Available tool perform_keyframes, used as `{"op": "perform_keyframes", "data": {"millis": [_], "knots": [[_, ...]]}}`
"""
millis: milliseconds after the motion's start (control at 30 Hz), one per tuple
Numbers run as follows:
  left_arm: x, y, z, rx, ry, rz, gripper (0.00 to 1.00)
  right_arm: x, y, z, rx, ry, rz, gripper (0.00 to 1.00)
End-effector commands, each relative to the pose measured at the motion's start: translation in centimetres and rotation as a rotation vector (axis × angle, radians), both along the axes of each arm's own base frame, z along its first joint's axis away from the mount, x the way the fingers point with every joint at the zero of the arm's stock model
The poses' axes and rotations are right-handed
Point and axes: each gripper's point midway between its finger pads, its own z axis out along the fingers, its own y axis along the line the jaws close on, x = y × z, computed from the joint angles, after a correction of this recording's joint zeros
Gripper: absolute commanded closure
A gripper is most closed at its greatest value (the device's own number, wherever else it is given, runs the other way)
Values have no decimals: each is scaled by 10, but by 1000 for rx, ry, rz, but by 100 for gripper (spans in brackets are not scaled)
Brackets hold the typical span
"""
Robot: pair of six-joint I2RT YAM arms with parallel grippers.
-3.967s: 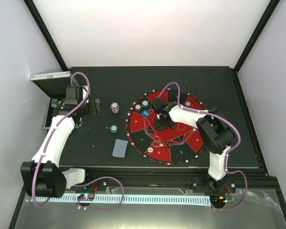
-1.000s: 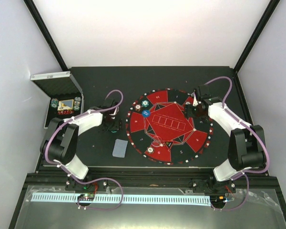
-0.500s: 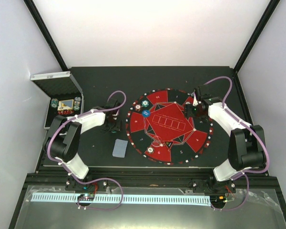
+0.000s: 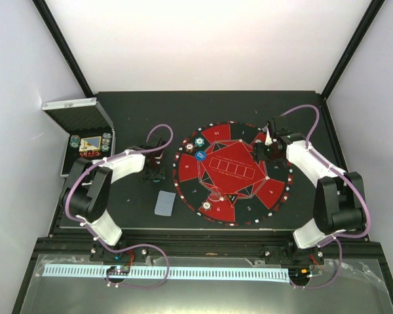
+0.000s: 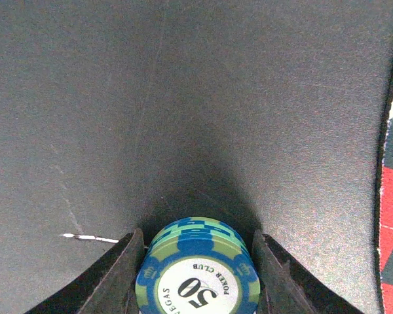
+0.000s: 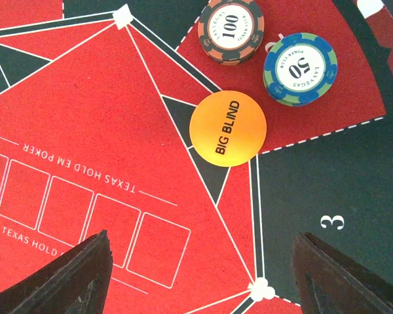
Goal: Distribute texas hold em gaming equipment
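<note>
Only one stack sits on the near red wedge of the mat, so the left gripper should move back and to the right in the top view and release its chips there.
My left gripper (image 5: 196,278) is shut on a small stack of teal-and-blue poker chips (image 5: 198,268) marked 50, which rests on the black table left of the round mat. Seen from above, this gripper (image 4: 155,173) sits just outside the mat's (image 4: 230,171) left edge. My right gripper (image 6: 213,278) hangs open over the mat's right side with nothing between its fingers. Ahead of it lie an orange "BIG BLIND" disc (image 6: 228,128), a red 100 chip stack (image 6: 231,31) and a teal 50 chip stack (image 6: 300,69). Grey-blue backed cards (image 4: 164,203) lie on the table near the left arm.
The open silver case (image 4: 85,140) stands at the far left with chips still in its foam. On the mat's left side sit two chip stacks (image 4: 198,142) and a blue disc (image 4: 200,156); another stack (image 4: 206,207) sits at its near edge.
Over the last second my left jaws have closed onto the teal chip stack. The right arm has stayed where it was, still open.
</note>
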Motion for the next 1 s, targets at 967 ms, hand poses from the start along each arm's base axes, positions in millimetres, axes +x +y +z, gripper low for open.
{"op": "perform_keyframes", "data": {"millis": [967], "knots": [[-136, -255, 81, -238, -45, -638, 71, 9, -36, 30, -98, -116, -163, 23]]}}
